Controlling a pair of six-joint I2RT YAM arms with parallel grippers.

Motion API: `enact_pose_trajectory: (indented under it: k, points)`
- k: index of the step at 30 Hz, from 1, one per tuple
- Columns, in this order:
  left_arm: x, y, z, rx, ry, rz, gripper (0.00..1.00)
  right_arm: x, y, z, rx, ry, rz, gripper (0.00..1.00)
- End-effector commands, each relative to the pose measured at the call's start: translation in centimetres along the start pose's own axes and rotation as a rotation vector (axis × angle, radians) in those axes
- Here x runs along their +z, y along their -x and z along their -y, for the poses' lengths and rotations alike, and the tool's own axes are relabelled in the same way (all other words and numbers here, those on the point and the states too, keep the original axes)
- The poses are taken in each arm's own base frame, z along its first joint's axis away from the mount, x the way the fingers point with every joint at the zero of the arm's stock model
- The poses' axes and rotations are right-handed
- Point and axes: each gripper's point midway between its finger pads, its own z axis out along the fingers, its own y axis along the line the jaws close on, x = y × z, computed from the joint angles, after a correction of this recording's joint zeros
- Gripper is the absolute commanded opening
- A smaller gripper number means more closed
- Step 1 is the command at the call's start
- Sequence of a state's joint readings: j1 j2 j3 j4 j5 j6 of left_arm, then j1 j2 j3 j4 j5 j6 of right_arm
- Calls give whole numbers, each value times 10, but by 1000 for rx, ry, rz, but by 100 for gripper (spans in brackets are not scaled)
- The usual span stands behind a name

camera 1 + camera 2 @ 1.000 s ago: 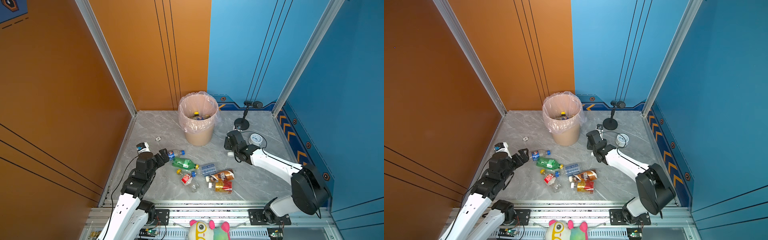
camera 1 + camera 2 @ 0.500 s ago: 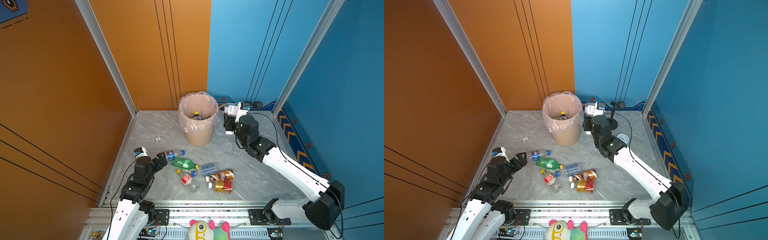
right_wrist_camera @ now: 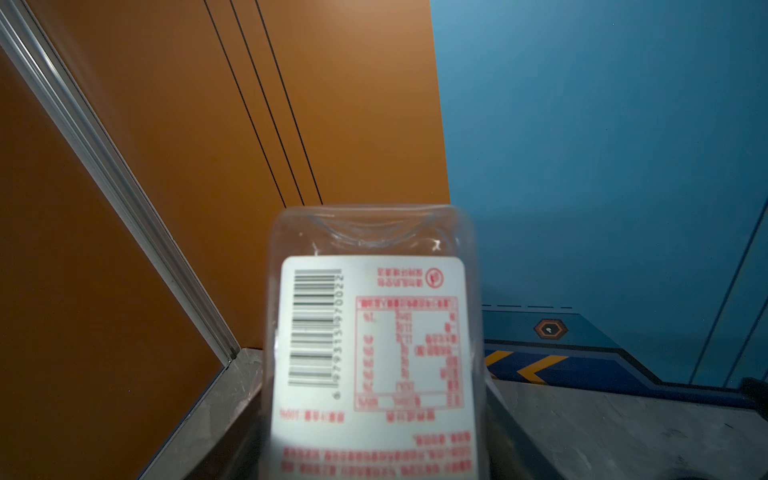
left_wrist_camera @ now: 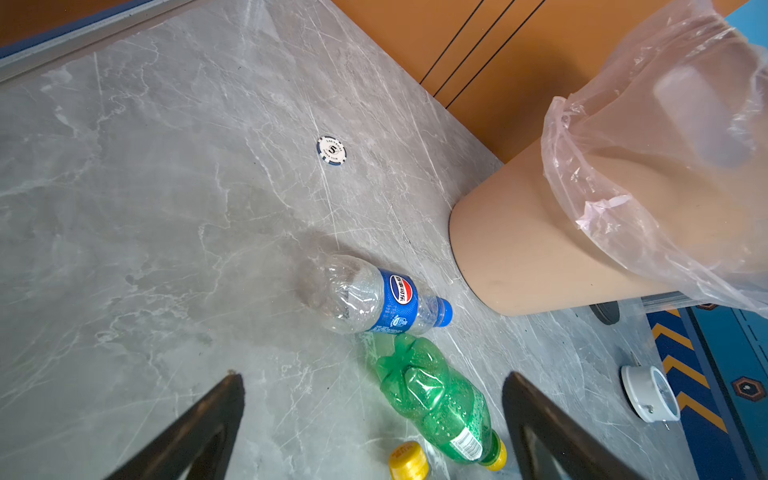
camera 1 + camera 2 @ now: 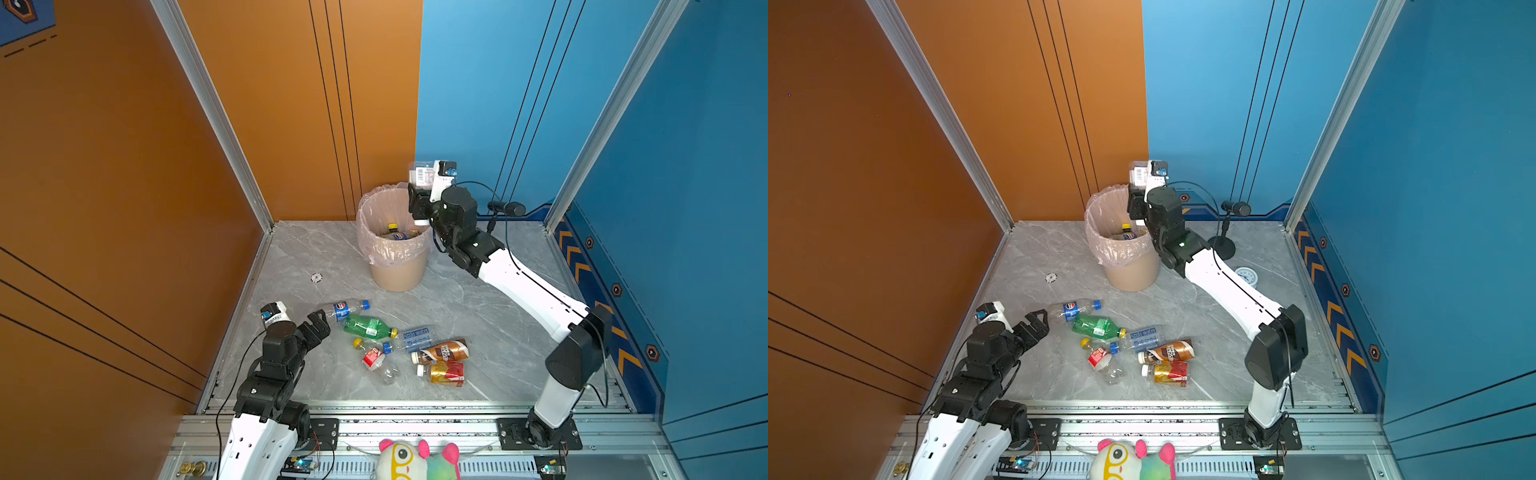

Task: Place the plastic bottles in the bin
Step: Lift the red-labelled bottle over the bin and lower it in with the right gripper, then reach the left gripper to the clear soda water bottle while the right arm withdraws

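My right gripper goes down toward the bin's opening (image 5: pixel 390 214) below it next and releases the clear bottle with the red-printed label there, as that bottle is still above the bin's rim.
My right gripper (image 5: pixel 419 198) (image 5: pixel 1135 203) (image 3: pixel 374 419) is shut on a clear bottle with a white, red-printed label (image 5: pixel 422 176) (image 5: pixel 1138 174) (image 3: pixel 374 332), held high beside the right rim of the bag-lined beige bin (image 5: pixel 397 274) (image 5: pixel 1131 276) (image 4: pixel 519 249). Bottles (image 5: pixel 397 235) lie inside the bin. On the floor lie a blue-label bottle (image 5: pixel 343 309) (image 4: pixel 374 295), a green one (image 5: pixel 368 326) (image 4: pixel 436 403), a clear blue-print one (image 5: pixel 415 336), a red-label one (image 5: pixel 374 357), a brown one (image 5: pixel 442 351) and a red-gold one (image 5: pixel 444 372). My left gripper (image 5: pixel 320 324) (image 5: pixel 1038 322) (image 4: pixel 374 378) stands open, low, just left of the blue-label and green bottles.
A poker chip (image 5: pixel 316 277) (image 4: pixel 331 150) lies left of the bin. A small white clock (image 5: pixel 1246 276) (image 4: pixel 650 392) and a microphone stand (image 5: pixel 1225 245) are right of the bin. A plush toy (image 5: pixel 415 457) sits at the front rail. Walls close in on three sides.
My right arm has risen from the floor near the clock and swung toward the bin, carrying the clear bottle up to the rim. The left gripper has drawn back slightly, still open.
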State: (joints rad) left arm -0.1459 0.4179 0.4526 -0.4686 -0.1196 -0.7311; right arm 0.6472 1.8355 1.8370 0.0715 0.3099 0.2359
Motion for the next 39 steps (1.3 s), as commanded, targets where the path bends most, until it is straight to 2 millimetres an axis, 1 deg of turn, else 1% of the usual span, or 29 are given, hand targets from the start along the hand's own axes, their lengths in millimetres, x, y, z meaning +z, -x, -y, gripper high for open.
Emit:
enact_pose_trajectory:
  k: [1,5,9,16,21,23,25,28,30,31,34,36,39]
  points:
    - [0,-9,-8,-9,20,-30,98,15,10,-9,-16,25,13,49]
    - [-1,-8,-8,-12,21,-26,98,32,-4,-12,-16,26,-15,49]
    - [-2,-6,-9,-5,26,-24,98,42,-19,-11,-21,17,-42,49]
    - [0,-3,-8,0,27,-22,98,44,-41,-8,-28,14,-86,49]
    - [0,-1,-8,2,29,-21,98,42,-46,-8,-27,21,-91,50]
    - [-1,0,-7,1,27,-19,98,40,-46,-7,-24,20,-93,53]
    - [0,0,-8,0,29,-17,98,37,-48,-5,-21,14,-94,64]
    - [-1,2,-6,4,21,-14,98,26,-38,3,-3,-10,-58,87]
    - [-1,3,-4,12,15,-14,98,14,-25,7,10,-15,-19,98]
    - [-1,4,-2,15,12,-12,98,8,-23,9,12,-15,-12,100]
    - [0,8,4,32,-10,-7,98,-14,-6,15,27,-13,30,100]
    - [1,11,10,42,-31,-10,98,-34,5,19,41,-8,53,100]
    - [6,12,20,51,-68,-22,98,-65,6,31,55,-12,58,100]
